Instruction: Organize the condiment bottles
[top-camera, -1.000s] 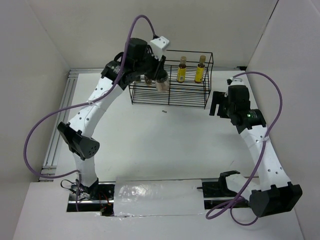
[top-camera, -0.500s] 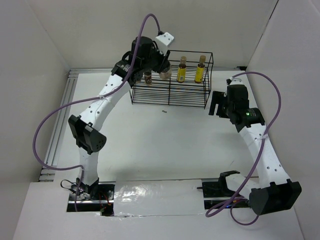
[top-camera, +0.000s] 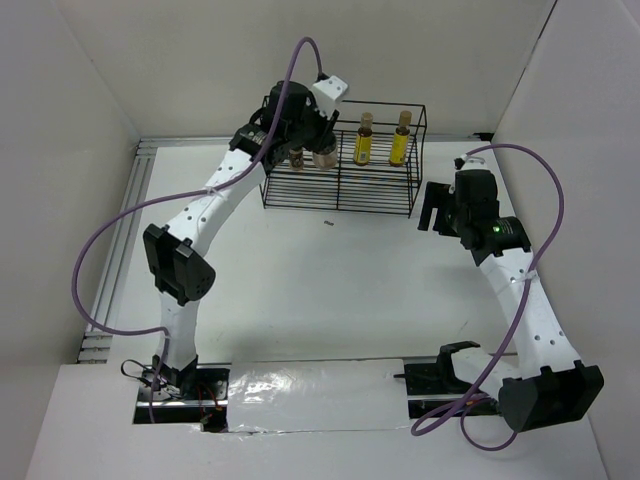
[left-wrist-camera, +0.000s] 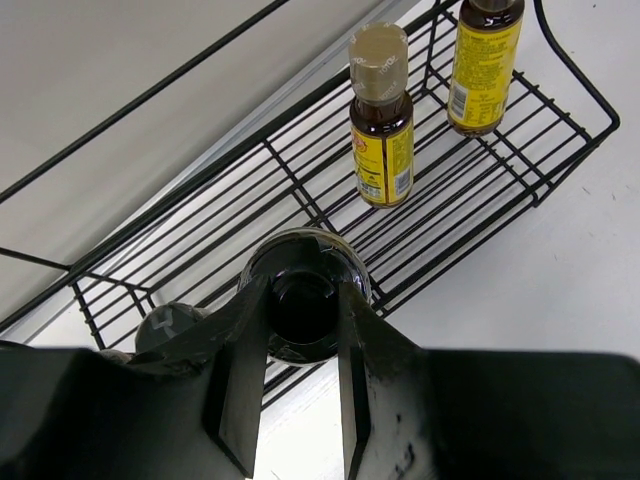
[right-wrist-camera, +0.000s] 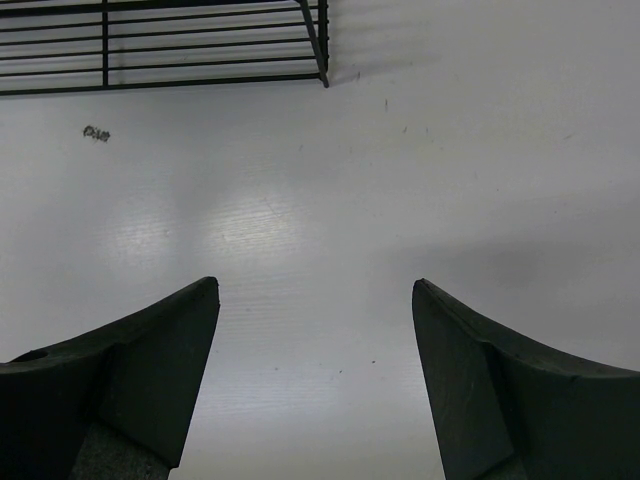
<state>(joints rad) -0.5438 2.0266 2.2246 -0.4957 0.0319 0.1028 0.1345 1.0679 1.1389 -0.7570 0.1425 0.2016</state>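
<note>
The left gripper lowers the fatter black-lidded jar onto the rack's wire bottom beside the short dark-lidded jar next and lets go of its lid, as a gap is open there.
My left gripper (top-camera: 322, 150) is shut on the lid of the fatter black-lidded jar (left-wrist-camera: 305, 305) and holds it inside the black wire rack (top-camera: 385, 188), left of centre. I cannot tell whether the jar rests on the rack floor. Two slim yellow-labelled bottles with tan caps (top-camera: 363, 140) (top-camera: 401, 138) stand upright in the rack's right half; both also show in the left wrist view (left-wrist-camera: 382, 130) (left-wrist-camera: 485, 60). A short dark-lidded jar (top-camera: 296, 157) stands just left of the held jar, and its lid shows in the left wrist view (left-wrist-camera: 165, 325). My right gripper (top-camera: 436, 205) is open and empty, right of the rack.
The rack's front right corner (right-wrist-camera: 322, 60) lies ahead of my right gripper (right-wrist-camera: 315, 300). A small speck of debris (top-camera: 328, 223) lies on the white table in front of the rack. White walls close in behind and on both sides.
My left arm has carried the jar from in front of the rack back and down into it, beside the short jar. The right arm has not moved.
</note>
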